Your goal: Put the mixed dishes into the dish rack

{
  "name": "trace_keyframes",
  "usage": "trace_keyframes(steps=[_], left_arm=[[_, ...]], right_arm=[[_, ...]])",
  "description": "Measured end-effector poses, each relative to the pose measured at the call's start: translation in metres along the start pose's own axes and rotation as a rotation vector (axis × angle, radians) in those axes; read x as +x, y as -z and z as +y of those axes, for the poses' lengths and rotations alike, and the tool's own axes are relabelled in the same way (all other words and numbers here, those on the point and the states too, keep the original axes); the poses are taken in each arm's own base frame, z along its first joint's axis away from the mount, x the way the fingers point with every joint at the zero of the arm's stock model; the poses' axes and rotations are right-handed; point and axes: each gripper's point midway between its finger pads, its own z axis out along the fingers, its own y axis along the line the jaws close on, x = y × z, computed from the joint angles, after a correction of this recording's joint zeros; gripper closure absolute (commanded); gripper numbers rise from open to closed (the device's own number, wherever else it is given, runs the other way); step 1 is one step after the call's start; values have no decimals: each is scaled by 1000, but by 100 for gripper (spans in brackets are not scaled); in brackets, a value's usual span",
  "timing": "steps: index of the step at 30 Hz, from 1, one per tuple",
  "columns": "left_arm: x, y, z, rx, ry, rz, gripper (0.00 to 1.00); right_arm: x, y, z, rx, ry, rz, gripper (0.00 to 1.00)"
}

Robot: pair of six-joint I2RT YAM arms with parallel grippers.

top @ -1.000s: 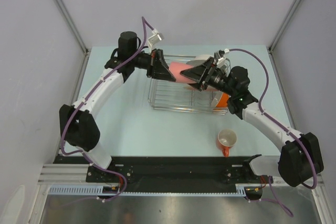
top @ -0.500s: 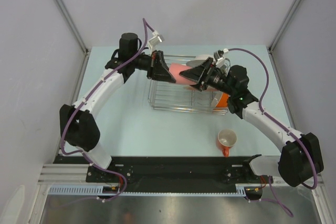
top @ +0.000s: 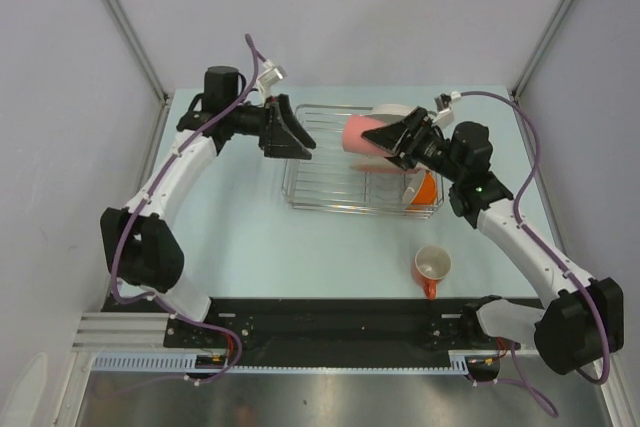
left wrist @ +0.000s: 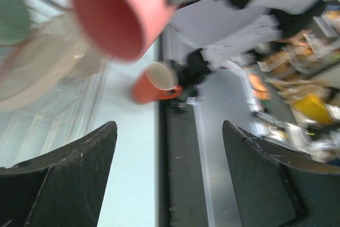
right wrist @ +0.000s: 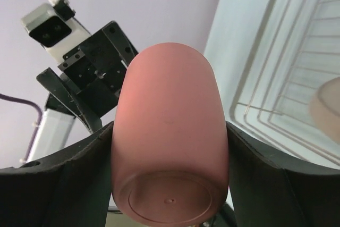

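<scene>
I will next swing my right gripper across, tilt it and lower it to let go of the cup, because the rack's empty far corner (top: 321, 131) is below and to the left in the top view.
The pink handleless cup (top: 358, 135) hangs on its side over the silver wire dish rack (top: 325, 197), with my right gripper (top: 388, 137) shut on its base end. In the right wrist view the cup (right wrist: 170, 126) fills the gap between both fingers. My left gripper (top: 298, 143) stands open and holds nothing, a little left of the cup's mouth over the rack's left edge. From the left wrist the cup (left wrist: 119, 11) shows mouth-on, apart from the fingers. An orange mug (top: 432, 269) stands on the table in front of the rack. An orange bowl (top: 426, 187) sits in the rack's right end.
A pale plate (top: 393, 110) stands at the back of the rack, partly hidden by my right arm. Plates (left wrist: 48, 67) blur at the left of the left wrist view. A black rail (top: 330, 317) runs along the near table edge.
My left gripper has opened, let go of the pink cup and drawn back to the left. The right gripper keeps the cup and has shifted slightly right.
</scene>
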Motion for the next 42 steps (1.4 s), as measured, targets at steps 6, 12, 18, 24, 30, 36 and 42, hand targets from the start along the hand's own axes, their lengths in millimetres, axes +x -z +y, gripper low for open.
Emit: trace_keyframes(steps=[6, 12, 18, 24, 30, 36, 42], left_arm=[[25, 32, 54, -329, -37, 36, 19], [113, 56, 124, -648, 66, 187, 22], [111, 80, 161, -848, -9, 196, 23], [93, 92, 180, -946, -91, 163, 25], [108, 92, 208, -977, -66, 189, 41], [136, 82, 219, -955, -30, 235, 44], [146, 76, 209, -922, -36, 247, 45]], right_arm=[[-22, 10, -4, 101, 78, -53, 91], [-29, -2, -4, 217, 177, -24, 96], [-28, -37, -20, 356, 263, 55, 100], [-17, -63, -49, 473, 314, 138, 100], [-17, -96, -66, 534, 355, 198, 100], [-20, -147, -81, 573, 408, 232, 100], [-2, -177, -114, 651, 424, 305, 100]])
